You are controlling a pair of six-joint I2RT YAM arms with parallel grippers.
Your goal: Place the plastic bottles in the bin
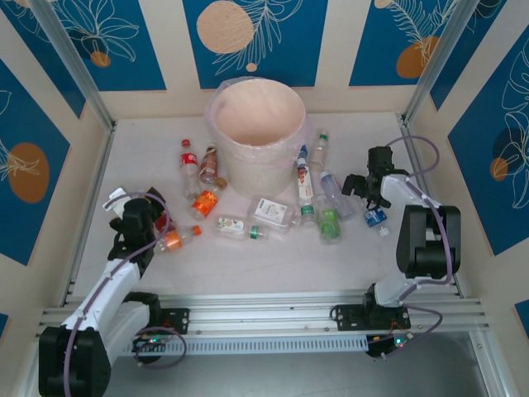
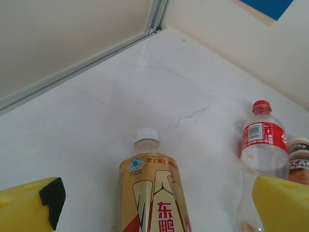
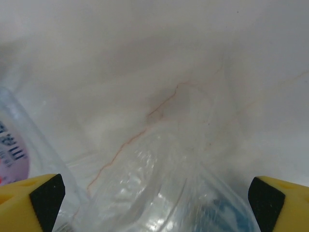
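Next I need to move my right gripper down and slightly back to close on the clear bottle's blue-labelled body (image 1: 375, 216) (image 3: 178, 212), since the gripper's fingers are still too high and too far forward to be on either side of it.
The bin (image 1: 256, 124), a large cream bucket with a pinkish liner, stands at the back centre. Plastic bottles lie scattered in front of it and on both sides. My left gripper (image 2: 154, 205) is open wide, and a gold-labelled bottle (image 2: 152, 193) with a white cap lies between its fingers (image 2: 29, 205), untouched by either. From above, that gripper (image 1: 145, 217) is left of the bin. My right gripper (image 3: 154, 200) is open too, above a crumpled clear bottle (image 3: 169, 193); seen from above, this gripper (image 1: 362, 187) is right of the bin.
A red-labelled bottle (image 2: 263, 145) and a brown-labelled one (image 2: 299, 162) lie just right of the left gripper. An orange-labelled bottle (image 1: 171, 241) lies by the left arm. Green-labelled (image 1: 329, 223) and blue-labelled (image 1: 376, 217) bottles lie near the right gripper. Walls close three sides.
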